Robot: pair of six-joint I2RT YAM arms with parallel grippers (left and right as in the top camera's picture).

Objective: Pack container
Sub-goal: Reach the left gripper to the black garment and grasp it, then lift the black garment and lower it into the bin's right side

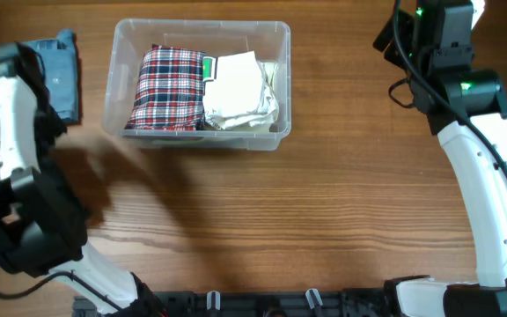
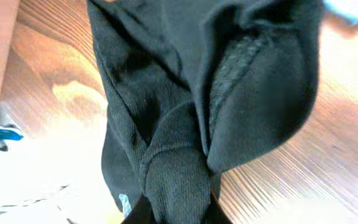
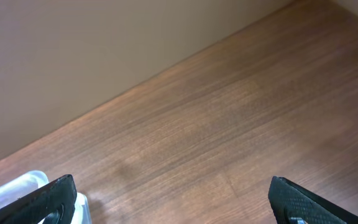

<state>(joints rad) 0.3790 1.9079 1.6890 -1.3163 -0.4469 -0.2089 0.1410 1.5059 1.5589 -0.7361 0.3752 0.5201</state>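
The black garment hangs outside the container (image 1: 121, 79), so next my left gripper should lift toward the right in the overhead view, lower over the cream garment (image 1: 240, 90) and release.
The clear plastic container (image 1: 121, 79) stands at the back centre of the table. Inside it lie a folded red plaid garment (image 1: 167, 88) on the left and a folded cream garment (image 1: 240, 90) on the right. My left gripper (image 1: 47, 88) is left of the container and shut on a dark folded garment (image 1: 60, 75). In the left wrist view that dark garment (image 2: 185, 112) hangs from the jaws (image 2: 176, 208) above the wood. My right gripper (image 3: 173, 199) is wide open and empty over bare table at the back right. The container's corner (image 3: 17, 186) shows in the right wrist view.
The wooden table (image 1: 324, 202) runs across the whole view. The right arm (image 1: 465, 97) stands along the right side. The left arm (image 1: 25, 220) fills the left front. A black rail (image 1: 262, 304) runs along the front edge.
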